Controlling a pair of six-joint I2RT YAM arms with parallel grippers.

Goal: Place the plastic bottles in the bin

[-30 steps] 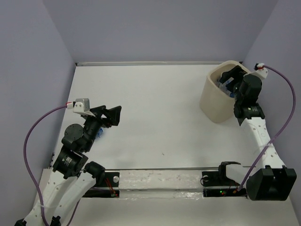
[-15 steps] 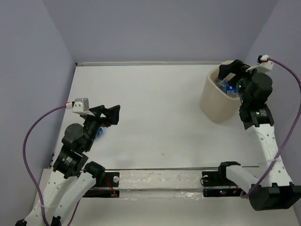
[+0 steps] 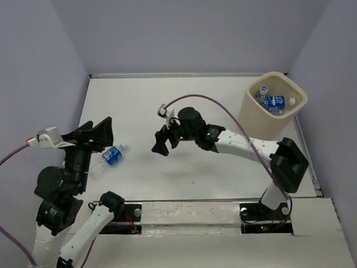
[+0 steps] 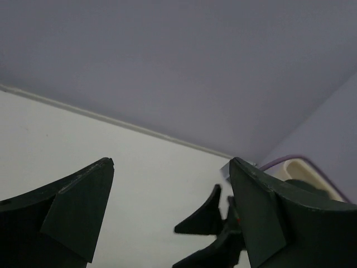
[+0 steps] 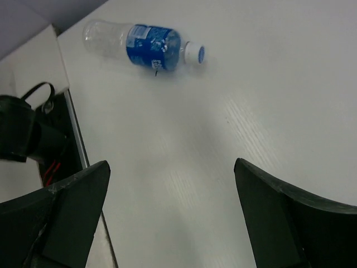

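Observation:
I will next lower my right gripper toward the lying bottle, turned so that its fingers go on both sides of the blue label [image 3: 112, 156] [image 5: 148, 46], because the bottle lies crosswise ahead of them.
One clear plastic bottle [image 3: 110, 156] with a blue label and white cap lies on its side at the left of the table; the right wrist view shows this bottle [image 5: 145, 44] ahead of the fingers. More plastic bottles [image 3: 274, 102] lie inside the beige bin [image 3: 257, 121] at the back right. My left gripper [image 3: 99, 133] hangs open and empty just above and left of the lying bottle, tilted up toward the back wall [image 4: 170, 162]. My right gripper [image 3: 160, 142] is open and empty over the table's middle, to the right of that bottle [image 5: 170, 167].
Purple walls close in the white table on the left, back and right. The right arm [image 3: 240, 144] stretches across the table from its base at the front right. A metal rail [image 3: 189, 209] and the arm bases run along the near edge.
My right gripper left the bin and swung left to the table's middle, facing the lying bottle. The left arm drew back to the left, uncovering that bottle.

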